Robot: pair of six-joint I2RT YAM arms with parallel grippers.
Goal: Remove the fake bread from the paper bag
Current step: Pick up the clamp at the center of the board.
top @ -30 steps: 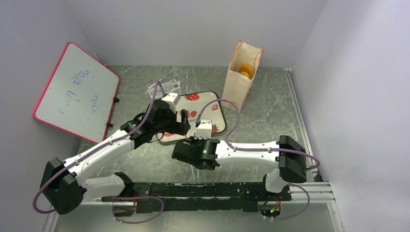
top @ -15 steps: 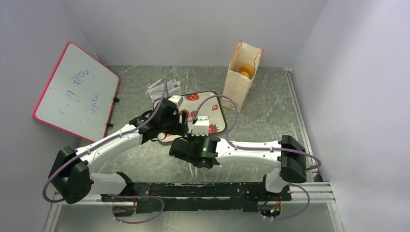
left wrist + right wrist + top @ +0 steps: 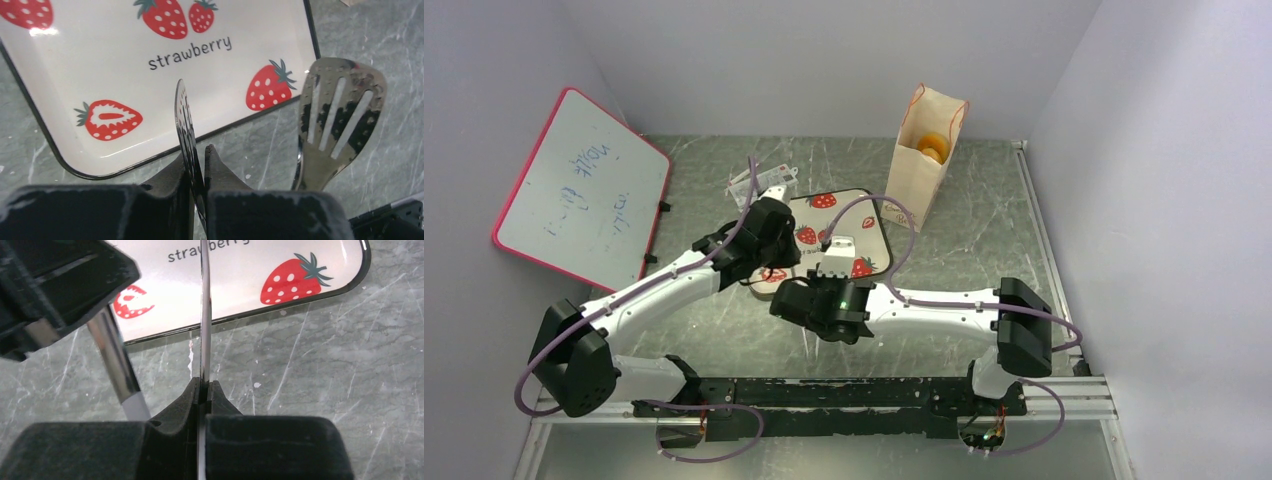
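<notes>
The spatula should be released after I move my right gripper outward and down toward the big strawberry at the tray's near corner (image 3: 862,267) (image 3: 291,283), because that part of the tray is bare.
The cream paper bag (image 3: 921,168) stands upright at the back of the table, with one golden-orange fake bread (image 3: 932,147) showing in its open top. Both grippers are far from it, at the near edge of the strawberry tray (image 3: 869,222). My left gripper (image 3: 199,152) is shut on a thin metal spatula blade (image 3: 184,117) seen edge-on. My right gripper (image 3: 204,385) is shut on another thin metal blade (image 3: 205,315), which in the left wrist view shows as a slotted spatula (image 3: 340,110). In the top view the arms hide both sets of fingers.
A red-framed whiteboard (image 3: 584,190) leans at the left wall. Small clear packets (image 3: 764,180) lie behind the tray (image 3: 100,60). The left tool's shaft (image 3: 112,357), with a white handle end, crosses close beside my right gripper. Grey walls enclose three sides.
My left gripper went from wide open to shut on the spatula blade. The right arm edged left; its gripper stayed shut.
</notes>
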